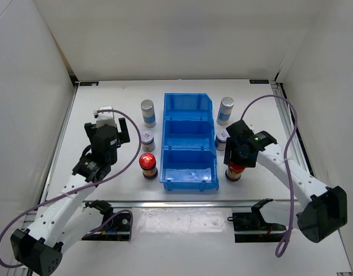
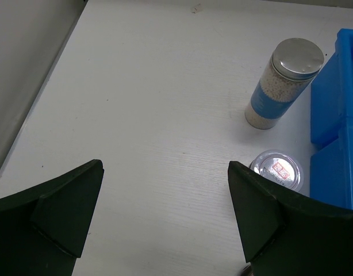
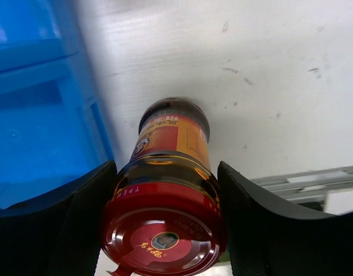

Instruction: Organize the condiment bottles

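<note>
I will next raise my right gripper, move it to the left in the top view and lower the dark jar into the blue bin's near section (image 1: 194,167) (image 3: 35,141). I will then let the jar go, because that space is empty.
My right gripper (image 1: 240,156) is shut on a dark jar with a red domed cap (image 3: 165,230), just right of the blue bin's near compartment; its fingers (image 3: 67,224) press both sides of the cap. My left gripper (image 2: 165,213) is open and empty over bare table, left of a short silver-lidded jar (image 2: 277,170) and near a tall cylinder with a bluish label (image 2: 283,83). In the top view, a tall cylinder (image 1: 148,112), a short jar (image 1: 148,139) and a red-capped jar (image 1: 148,164) stand left of the bin. A tall cylinder (image 1: 225,110) and a short jar (image 1: 222,138) stand on its right.
The blue three-compartment bin (image 1: 188,122) stands in the middle of the table, and its wall shows in the right wrist view (image 3: 44,115). White walls enclose the table on three sides. A metal rail (image 1: 182,202) runs along the near edge.
</note>
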Motion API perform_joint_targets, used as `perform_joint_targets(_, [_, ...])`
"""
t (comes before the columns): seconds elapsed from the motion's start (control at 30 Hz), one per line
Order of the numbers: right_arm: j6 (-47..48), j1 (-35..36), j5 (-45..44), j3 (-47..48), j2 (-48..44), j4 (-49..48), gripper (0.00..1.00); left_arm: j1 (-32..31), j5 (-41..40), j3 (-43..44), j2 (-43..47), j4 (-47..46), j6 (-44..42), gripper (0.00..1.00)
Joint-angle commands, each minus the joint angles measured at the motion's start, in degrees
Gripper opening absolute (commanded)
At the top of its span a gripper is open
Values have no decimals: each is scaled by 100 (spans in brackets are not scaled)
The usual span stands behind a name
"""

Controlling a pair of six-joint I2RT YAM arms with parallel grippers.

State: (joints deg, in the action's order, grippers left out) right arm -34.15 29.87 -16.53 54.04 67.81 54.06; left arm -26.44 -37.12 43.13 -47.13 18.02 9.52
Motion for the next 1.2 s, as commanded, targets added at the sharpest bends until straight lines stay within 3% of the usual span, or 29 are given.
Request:
perform_joint_targets(0.0, [13, 291, -867, 1072, -514, 368, 25, -28, -102, 143, 99, 35, 50, 100])
perform_joint_targets(0.17, [295, 1081, -633, 1828, -638, 227, 15, -28, -102, 143, 99, 35, 50, 100])
perform_joint_targets(0.27, [190, 1609, -579, 2101, -313, 148, 9, -28, -102, 143, 46, 35, 50, 100])
perform_joint_targets(0.4, [-13, 2382, -701, 2163, 283, -141, 7, -28, -172, 143, 46, 35, 50, 100])
perform_joint_targets(0.8, [-565, 2612, -500, 1382, 1375, -897, 2, -28, -243, -24, 284, -71, 103, 100])
perform_joint_targets(1.0, [-750, 2498, -166, 977, 1744, -1328, 6, -28, -181, -77, 284, -123, -11, 100])
perform_joint_targets(1.1, [-751, 2498, -114, 977, 1920, -1390, 17, -28, -181, -226, 397, -176, 145, 100])
perform_joint_targets(1.17, [-804, 2498, -113, 977, 1920, -1390, 42, -28, 81, -402, 617, -360, 226, 100])
